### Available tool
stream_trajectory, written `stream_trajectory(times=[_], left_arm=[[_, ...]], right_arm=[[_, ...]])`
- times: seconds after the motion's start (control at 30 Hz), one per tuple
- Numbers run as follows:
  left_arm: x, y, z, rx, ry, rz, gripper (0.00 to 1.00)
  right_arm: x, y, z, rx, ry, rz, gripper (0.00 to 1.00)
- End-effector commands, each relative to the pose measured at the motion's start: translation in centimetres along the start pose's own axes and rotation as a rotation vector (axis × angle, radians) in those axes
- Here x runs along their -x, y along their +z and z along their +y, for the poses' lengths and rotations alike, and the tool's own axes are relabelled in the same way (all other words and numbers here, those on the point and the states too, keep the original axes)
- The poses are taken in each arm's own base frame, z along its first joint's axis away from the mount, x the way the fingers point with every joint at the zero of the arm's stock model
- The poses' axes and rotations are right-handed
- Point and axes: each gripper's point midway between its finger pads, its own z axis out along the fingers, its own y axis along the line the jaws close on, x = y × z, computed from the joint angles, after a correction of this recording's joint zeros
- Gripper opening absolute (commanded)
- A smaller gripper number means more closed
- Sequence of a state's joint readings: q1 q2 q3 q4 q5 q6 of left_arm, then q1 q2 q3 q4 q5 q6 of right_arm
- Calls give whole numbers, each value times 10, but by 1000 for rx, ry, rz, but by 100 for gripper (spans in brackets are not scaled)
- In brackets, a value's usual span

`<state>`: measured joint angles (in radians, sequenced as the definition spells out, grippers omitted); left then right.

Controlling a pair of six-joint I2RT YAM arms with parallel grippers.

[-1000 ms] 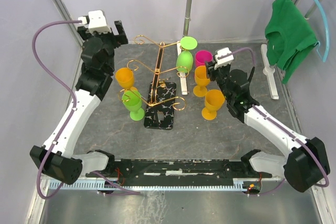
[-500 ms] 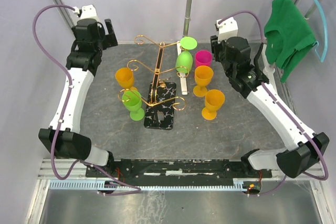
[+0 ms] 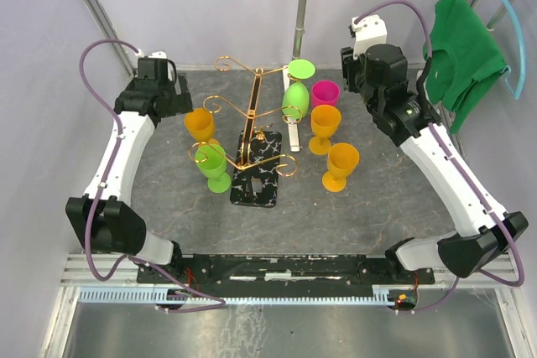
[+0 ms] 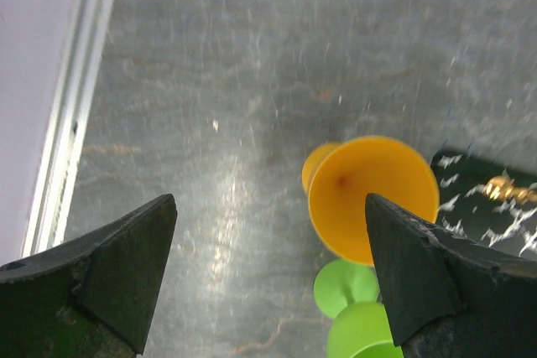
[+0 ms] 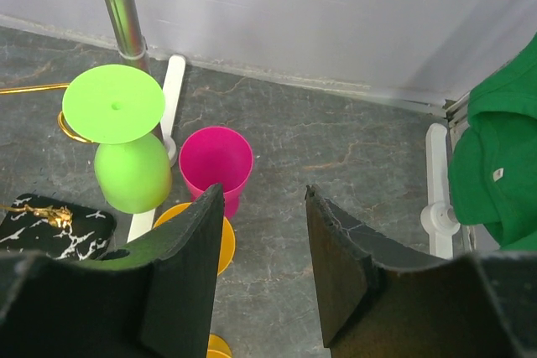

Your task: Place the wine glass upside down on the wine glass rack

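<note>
The orange glass stands below the robot's left gripper and to its right in the top view, so the left gripper will next move down and across onto the orange glass's nearest rim (image 3: 187, 119) (image 4: 312, 199).
The gold wine glass rack (image 3: 252, 111) stands mid-table on its black marbled base (image 3: 258, 175). A green wine glass (image 3: 294, 96) hangs upside down on its right arm, foot up; it also shows in the right wrist view (image 5: 127, 169). An orange glass (image 3: 200, 124) and a green glass (image 3: 211, 163) stand upright left of the rack. A pink glass (image 3: 325, 92) and two orange glasses (image 3: 324, 123) (image 3: 341, 163) stand upright on the right. My left gripper (image 3: 178, 98) is open and empty, above and left of the orange glass (image 4: 373, 194). My right gripper (image 3: 351, 73) is part open and empty, above and right of the pink glass (image 5: 216, 161).
A white pole stand with a metal pole (image 3: 299, 14) rises behind the rack. A green cloth (image 3: 463, 48) on a blue hanger hangs at the back right, and shows in the right wrist view (image 5: 503, 157). A rail edges the mat on the left (image 4: 67, 140).
My right gripper has lifted away from the orange and pink glasses to the back right. My left gripper has come from the back left corner down towards the left orange glass.
</note>
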<state>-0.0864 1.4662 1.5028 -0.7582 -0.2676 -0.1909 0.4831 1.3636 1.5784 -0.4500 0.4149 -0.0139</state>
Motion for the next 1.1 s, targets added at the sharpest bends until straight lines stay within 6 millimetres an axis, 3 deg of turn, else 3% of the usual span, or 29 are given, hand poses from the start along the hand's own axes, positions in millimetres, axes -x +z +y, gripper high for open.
stream_trajectory(times=[0.0, 0.27, 0.57, 1.07], left_arm=[[-19, -3, -5, -32, -37, 53, 99], [-28, 17, -21, -88, -45, 100, 100], [-48, 44, -27, -84, -12, 177, 84], [-48, 60, -29, -76, 2, 185, 33]], right_arm=[[2, 0, 5, 26, 25, -5, 52], [-2, -2, 3, 20, 26, -6, 52], [-4, -8, -3, 0, 18, -12, 52], [-2, -6, -3, -2, 16, -29, 52]])
